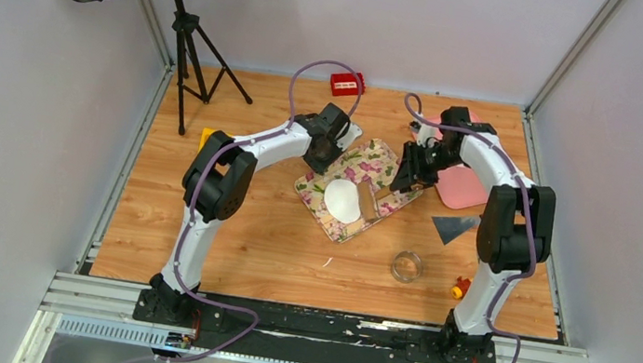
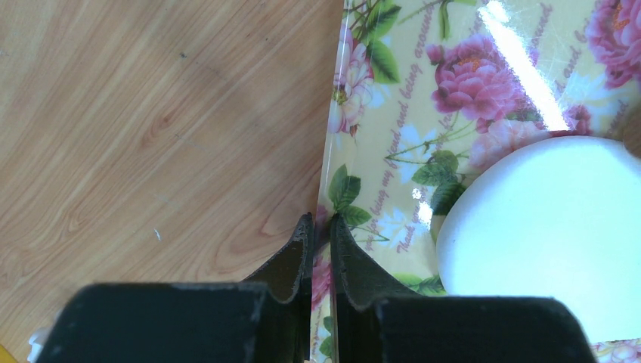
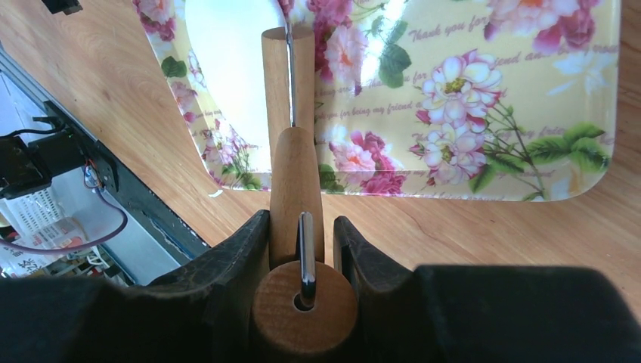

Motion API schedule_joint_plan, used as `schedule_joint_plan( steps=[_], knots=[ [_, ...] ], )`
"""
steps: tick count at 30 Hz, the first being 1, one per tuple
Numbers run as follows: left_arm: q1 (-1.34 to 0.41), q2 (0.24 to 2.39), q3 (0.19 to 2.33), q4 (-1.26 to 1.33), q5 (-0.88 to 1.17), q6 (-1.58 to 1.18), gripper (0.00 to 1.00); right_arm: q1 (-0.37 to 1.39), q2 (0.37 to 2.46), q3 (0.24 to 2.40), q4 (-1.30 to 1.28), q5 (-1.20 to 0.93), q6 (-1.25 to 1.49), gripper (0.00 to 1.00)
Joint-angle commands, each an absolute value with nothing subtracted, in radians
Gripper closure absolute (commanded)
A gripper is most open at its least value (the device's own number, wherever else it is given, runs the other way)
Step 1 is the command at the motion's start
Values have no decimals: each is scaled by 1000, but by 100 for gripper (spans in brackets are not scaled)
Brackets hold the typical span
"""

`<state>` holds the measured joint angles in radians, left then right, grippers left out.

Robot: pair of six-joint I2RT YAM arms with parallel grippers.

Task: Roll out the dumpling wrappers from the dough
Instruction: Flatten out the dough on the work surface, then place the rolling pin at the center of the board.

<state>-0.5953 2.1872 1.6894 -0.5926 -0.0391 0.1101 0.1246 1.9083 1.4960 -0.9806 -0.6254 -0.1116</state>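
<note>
My right gripper rises, moves toward the right in the top view and lowers to release the rolling pin's handle on the pink mat's edge next, since the dough lies flattened.
The dough is a flattened white oval on the floral tray at mid-table. It also shows in the left wrist view and the right wrist view. My left gripper is shut on the tray's far left edge, as seen between its jaws. My right gripper is shut on the wooden handle of a small rolling pin. The pin's roller head rests at the dough's edge. No round dumpling wrappers are in view.
A pink mat lies at the right, with a grey scraper in front of it. A small ring cutter and a red-yellow item lie near the right arm. A red box and a music stand tripod stand at the back.
</note>
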Motion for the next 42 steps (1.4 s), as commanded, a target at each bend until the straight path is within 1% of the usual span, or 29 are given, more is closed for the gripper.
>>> schedule_joint_plan(
  steps=[1,5,9,12,14,18,22,25,29,31,34,36,39,40,42],
  knots=[
    [-579,2242,1651,-599,-120,128,100,114,1924,1507,-993,-335,-211,100],
    [-579,2243,1652,-601,-117,129,100,116,1873,1566,-1009,-490,-218,100],
    [-580,2242,1658,-602,-115,129,100,127,1828,1618,-1018,-572,-204,100],
    [-579,2238,1661,-603,-103,147,100,130,1805,1639,-1010,-531,-185,100],
    [-579,2230,1656,-591,-98,188,100,127,1779,1645,-990,-457,-183,100],
    [-579,2223,1661,-601,-93,318,100,123,1674,1588,-895,-300,-212,100],
    [-577,2227,1670,-631,-94,420,100,119,1603,1556,-889,-182,-265,100],
    [-574,2225,1659,-640,-93,517,100,99,1560,1536,-901,-170,-283,100],
    [-555,2213,1666,-688,-11,644,100,89,1511,1488,-916,-120,-335,100],
    [-554,2208,1672,-699,14,697,100,71,1504,1463,-914,-131,-347,100],
    [-553,2228,1710,-700,3,717,100,22,1558,1484,-923,-238,-333,100],
    [-553,2261,1763,-724,3,710,100,-18,1641,1543,-950,-326,-332,98],
    [-555,2295,1806,-736,-31,703,100,-83,1809,1704,-1063,-507,-355,93],
    [-555,2293,1803,-724,-36,702,100,-100,1901,1771,-1122,-586,-362,90],
    [-554,2286,1784,-693,-49,692,100,-120,2032,1907,-1248,-669,-381,88]
  ],
)
